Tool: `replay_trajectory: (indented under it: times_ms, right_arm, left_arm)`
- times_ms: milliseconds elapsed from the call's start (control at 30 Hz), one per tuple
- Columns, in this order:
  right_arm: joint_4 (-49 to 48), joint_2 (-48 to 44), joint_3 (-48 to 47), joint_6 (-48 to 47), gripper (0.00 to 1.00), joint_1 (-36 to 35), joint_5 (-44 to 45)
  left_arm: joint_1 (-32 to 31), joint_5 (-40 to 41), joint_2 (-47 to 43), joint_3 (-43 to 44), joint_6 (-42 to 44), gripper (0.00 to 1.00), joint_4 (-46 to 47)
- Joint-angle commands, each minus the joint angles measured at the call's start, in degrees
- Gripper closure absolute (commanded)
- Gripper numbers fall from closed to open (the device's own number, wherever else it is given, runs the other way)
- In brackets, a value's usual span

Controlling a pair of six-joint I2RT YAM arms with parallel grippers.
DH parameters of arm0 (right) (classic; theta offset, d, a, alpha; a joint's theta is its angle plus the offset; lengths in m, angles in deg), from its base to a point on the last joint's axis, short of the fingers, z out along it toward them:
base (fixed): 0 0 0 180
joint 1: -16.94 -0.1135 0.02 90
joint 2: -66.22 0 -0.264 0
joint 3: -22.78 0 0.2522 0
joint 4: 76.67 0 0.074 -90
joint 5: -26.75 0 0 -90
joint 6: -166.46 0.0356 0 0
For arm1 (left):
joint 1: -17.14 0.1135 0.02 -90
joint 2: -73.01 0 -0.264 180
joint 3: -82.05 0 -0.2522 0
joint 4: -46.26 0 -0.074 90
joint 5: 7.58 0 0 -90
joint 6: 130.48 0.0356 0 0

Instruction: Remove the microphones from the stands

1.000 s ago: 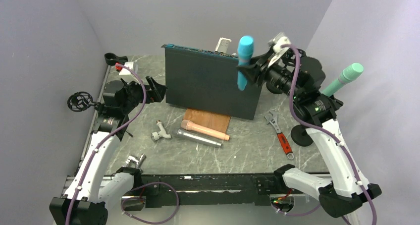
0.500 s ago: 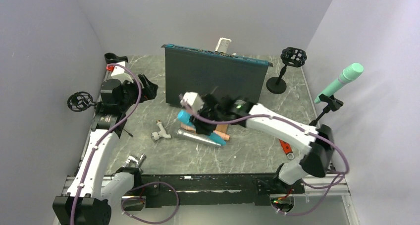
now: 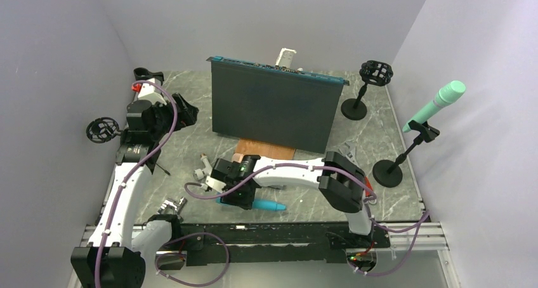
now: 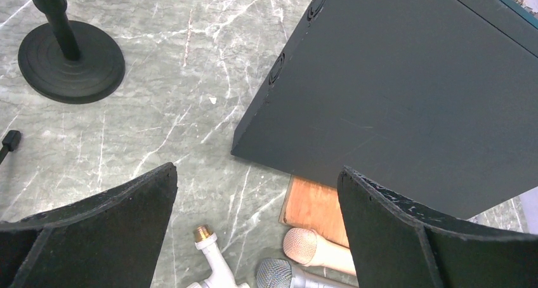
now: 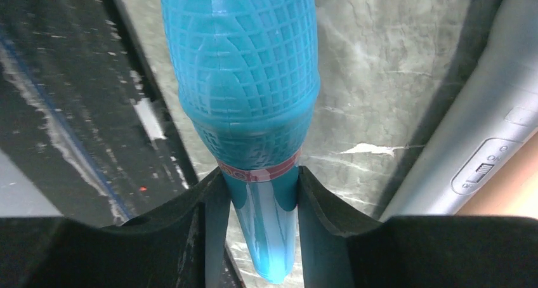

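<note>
A bare part of the table lies toward the silver microphone. My right gripper should next go down, ease outward toward that microphone and let go of the blue microphone point(image 3: 269, 205) there.
My right gripper point(image 3: 238, 195) is shut on the blue microphone point(image 3: 269, 205) and holds it low over the table near the front edge, lying roughly level. In the right wrist view the fingers point(image 5: 212, 218) clamp the blue microphone's point(image 5: 244, 78) handle just behind a pink band. The black stand point(image 3: 374, 72) at the back right is empty. A mint-green microphone point(image 3: 444, 101) sits in another stand at the far right. My left gripper point(image 3: 184, 110) is open and empty at the left of the black box; its open jaws point(image 4: 257, 231) frame the table.
A large black box point(image 3: 273, 107) stands mid-table with a wooden board point(image 3: 266, 151) in front. A pink microphone point(image 4: 311, 247), a silver microphone point(image 4: 279, 275) and a white pipe fitting point(image 3: 204, 170) lie near the blue one. A stand base point(image 4: 70, 59) is at the left.
My right arm has carried the blue microphone from up by the back-right stand, across the box, down to the table's front. The left arm has barely moved.
</note>
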Motion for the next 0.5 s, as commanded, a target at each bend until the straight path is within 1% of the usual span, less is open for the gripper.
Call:
replay_trajectory:
  times_ms: [0, 67, 167, 200, 300, 467]
  right_arm:
    - [1.03, 0.47, -0.64, -0.97, 1.0, 0.27, 7.37]
    - [1.15, 2.02, -0.61, -1.11, 1.0, 0.28, 11.1]
    - [1.34, 4.11, -1.45, -1.26, 0.95, 0.25, 15.97]
    - [1.07, 4.56, -1.79, -1.28, 0.92, 0.2, 16.74]
    - [-1.03, 5.31, -2.21, -1.61, 0.78, 0.28, 17.75]
    - [-3.37, 6.5, -3.12, -1.37, 0.6, 0.52, 21.45]
  left_arm:
    - [0.16, -1.17, -0.34, 1.71, -0.33, 0.01, 1.53]
    - [0.16, -1.68, -0.38, 1.53, -0.51, 0.01, 1.76]
    - [0.16, -1.86, -0.38, 1.52, -0.54, 0.01, 1.86]
    - [0.16, -1.91, -0.38, 1.53, -0.58, 0.01, 1.86]
    - [0.16, -2.04, -0.55, 1.37, -0.6, 0.01, 1.98]
    - [0.16, -1.93, -0.88, 1.31, -0.56, 0.01, 1.95]
